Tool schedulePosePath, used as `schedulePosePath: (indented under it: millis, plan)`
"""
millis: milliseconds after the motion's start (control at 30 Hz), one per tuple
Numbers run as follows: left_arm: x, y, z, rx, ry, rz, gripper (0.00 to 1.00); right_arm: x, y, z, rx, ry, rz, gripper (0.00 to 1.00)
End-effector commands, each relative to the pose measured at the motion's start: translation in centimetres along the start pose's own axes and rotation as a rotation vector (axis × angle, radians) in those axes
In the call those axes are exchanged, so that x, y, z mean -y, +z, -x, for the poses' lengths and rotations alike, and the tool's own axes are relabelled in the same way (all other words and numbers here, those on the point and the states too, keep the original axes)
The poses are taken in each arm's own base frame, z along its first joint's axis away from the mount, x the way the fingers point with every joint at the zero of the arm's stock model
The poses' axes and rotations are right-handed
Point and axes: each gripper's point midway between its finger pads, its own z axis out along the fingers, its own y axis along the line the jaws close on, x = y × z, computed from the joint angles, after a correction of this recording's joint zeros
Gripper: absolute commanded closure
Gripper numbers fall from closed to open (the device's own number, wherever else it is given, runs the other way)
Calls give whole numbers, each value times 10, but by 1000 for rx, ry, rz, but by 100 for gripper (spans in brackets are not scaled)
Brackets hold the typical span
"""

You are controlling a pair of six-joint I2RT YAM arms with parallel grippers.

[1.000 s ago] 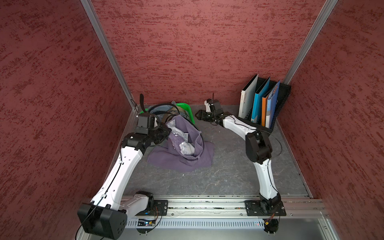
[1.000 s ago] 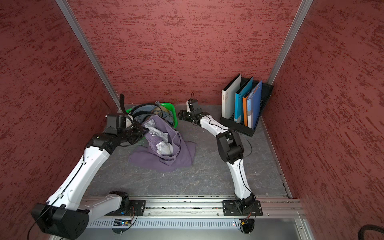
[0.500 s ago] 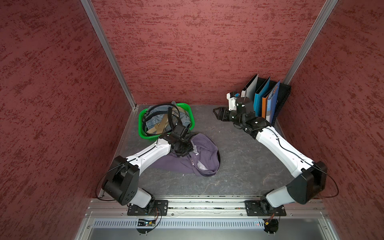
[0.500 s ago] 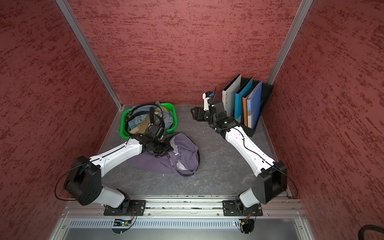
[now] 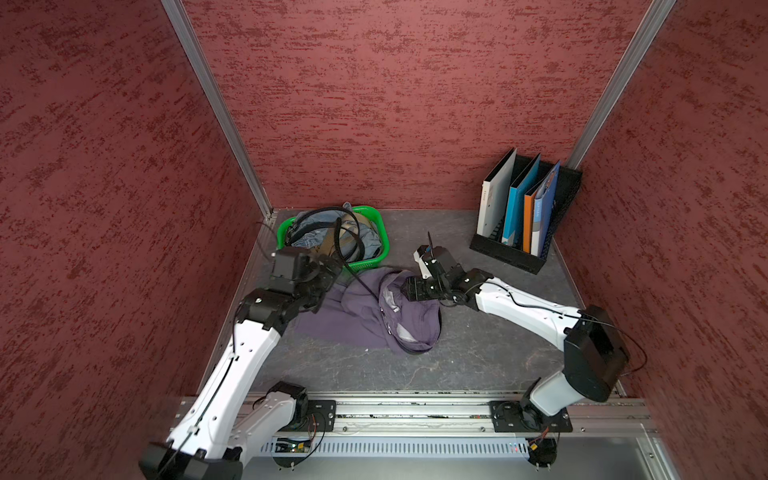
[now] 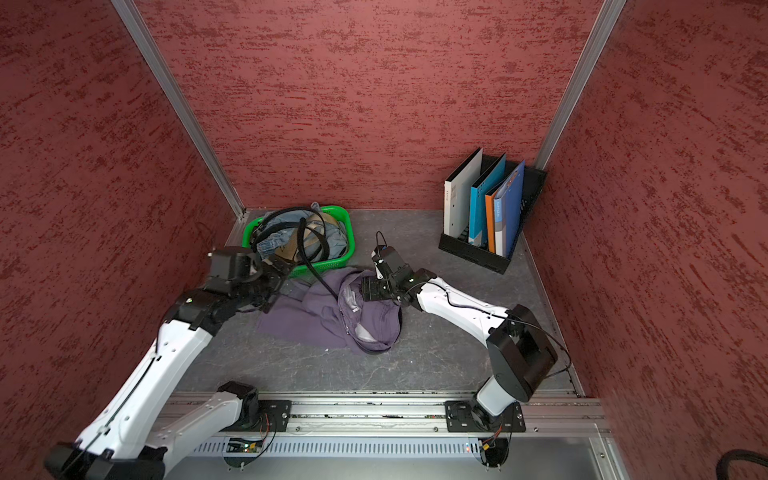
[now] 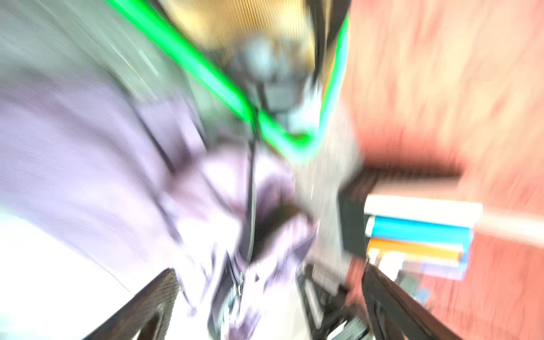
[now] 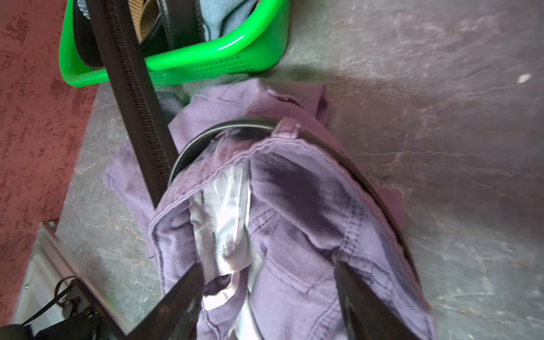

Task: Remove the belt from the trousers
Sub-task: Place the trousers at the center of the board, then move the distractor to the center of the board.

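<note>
My left gripper moves away from the strap next, tilts downward and closes on the basket's near rim (image 6: 297,270), because the green basket crowds the trousers (image 6: 307,320).
The purple trousers (image 5: 353,320) (image 6: 307,320) lie crumpled on the grey table in front of the green basket. The black belt (image 5: 361,282) (image 8: 132,97) runs from inside the basket over its rim and down into the waistband, then curves on through the loops. My left gripper (image 5: 332,266) (image 7: 269,269) hovers open at the basket's front left corner, just beside the strap and holding nothing; its wrist view is badly blurred. My right gripper (image 5: 409,289) (image 8: 268,265) is open over the trousers' (image 8: 294,206) waistband, its fingers straddling the fabric.
The green basket (image 5: 384,245) (image 6: 351,245) at the back left holds a denim garment (image 5: 311,239) and other belts. A black file rack (image 5: 523,208) with folders stands at the back right. Red walls enclose the table on three sides.
My left gripper has opened and now holds nothing. The right arm has come from the back of the table to the waistband. The trousers lie flatter.
</note>
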Motion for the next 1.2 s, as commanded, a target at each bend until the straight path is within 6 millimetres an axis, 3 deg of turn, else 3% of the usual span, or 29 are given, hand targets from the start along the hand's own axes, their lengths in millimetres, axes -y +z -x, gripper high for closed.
schedulePosePath:
  millis: [0, 67, 167, 233, 367, 533, 800, 900, 967, 1100, 1167]
  plan:
    - [-46, -5, 43, 112, 15, 230, 0, 6, -2, 13, 36, -31, -51, 30]
    - [-48, 5, 72, 134, 80, 316, 0, 5, -2, 14, 40, -34, -50, 30]
    - [-54, 27, 94, 125, 124, 426, 6, 3, -2, 15, 42, -33, -41, 30]
    - [-59, 48, 88, 77, 77, 396, 11, 5, -2, 15, 40, -35, -50, 30]
    - [-81, 83, 60, -7, -57, 370, 12, 11, -5, 17, 42, -45, -74, 30]
    - [-94, 98, 58, 62, -124, 310, 12, 15, -9, 19, 37, -37, -63, 30]
    - [-65, 115, 79, 156, -132, 220, 12, 15, -7, 20, 10, -25, -23, 30]
    - [-66, 127, 81, 191, -177, 210, 17, 18, -7, 21, 9, -12, -26, 31]
    - [-69, 139, 80, 201, -220, 206, 27, 22, -7, 21, 11, 1, -34, 31]
    - [-82, 172, 71, 169, -326, 227, 39, 27, -9, 22, 9, 22, -34, 31]
    - [-86, 187, 64, 147, -382, 235, 41, 29, -10, 21, 5, 32, -36, 31]
